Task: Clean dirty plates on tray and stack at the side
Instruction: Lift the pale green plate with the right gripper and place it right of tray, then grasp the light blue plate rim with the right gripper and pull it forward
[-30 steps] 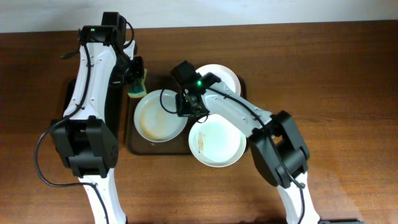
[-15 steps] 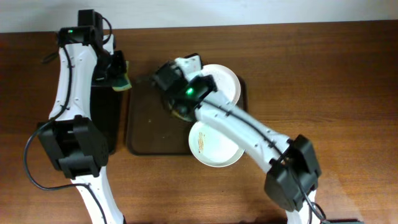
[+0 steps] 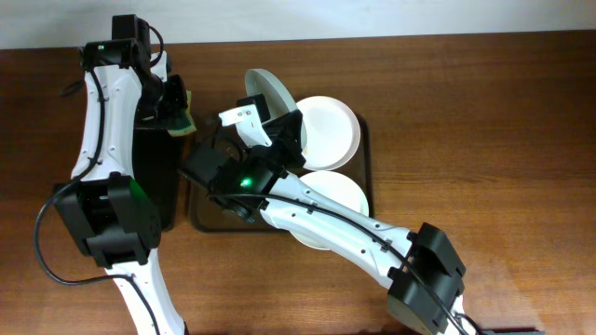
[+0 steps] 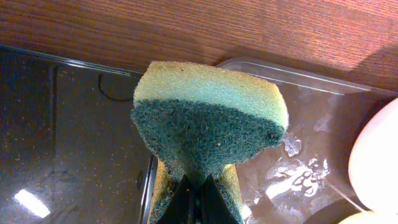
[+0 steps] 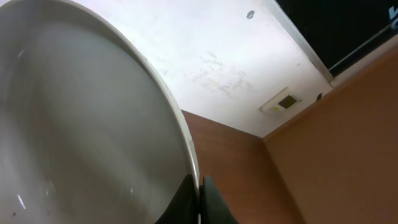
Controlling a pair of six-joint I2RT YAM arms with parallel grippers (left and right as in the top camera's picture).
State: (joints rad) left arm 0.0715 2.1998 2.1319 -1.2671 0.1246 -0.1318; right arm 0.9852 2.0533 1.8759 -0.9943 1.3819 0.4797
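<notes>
The plate swings to the right in the overhead view with my right gripper next and comes down onto the table (image 3: 437, 158) beside the tray, since that spot is empty.
My right gripper (image 3: 276, 118) is shut on the rim of a white plate (image 3: 264, 92) and holds it tilted on edge above the back of the dark brown tray (image 3: 209, 210). In the right wrist view the fingers (image 5: 200, 188) pinch that plate's rim (image 5: 81, 124). A second plate (image 3: 328, 130) lies at the tray's back right. A third plate (image 3: 341, 194) lies at its front right, partly under my right arm. My left gripper (image 3: 176, 113) is shut on a yellow-green sponge (image 4: 205, 118), over the gap between the two trays.
A smaller black tray (image 3: 154, 177) lies left of the brown tray, under my left arm, and also shows in the left wrist view (image 4: 62, 137). The brown tray's left half (image 4: 311, 149) is bare and wet. Wooden table surrounds both trays.
The right gripper has lifted the left plate off the tray and tipped it up on edge at the back. The left gripper with the sponge has moved left toward the black tray.
</notes>
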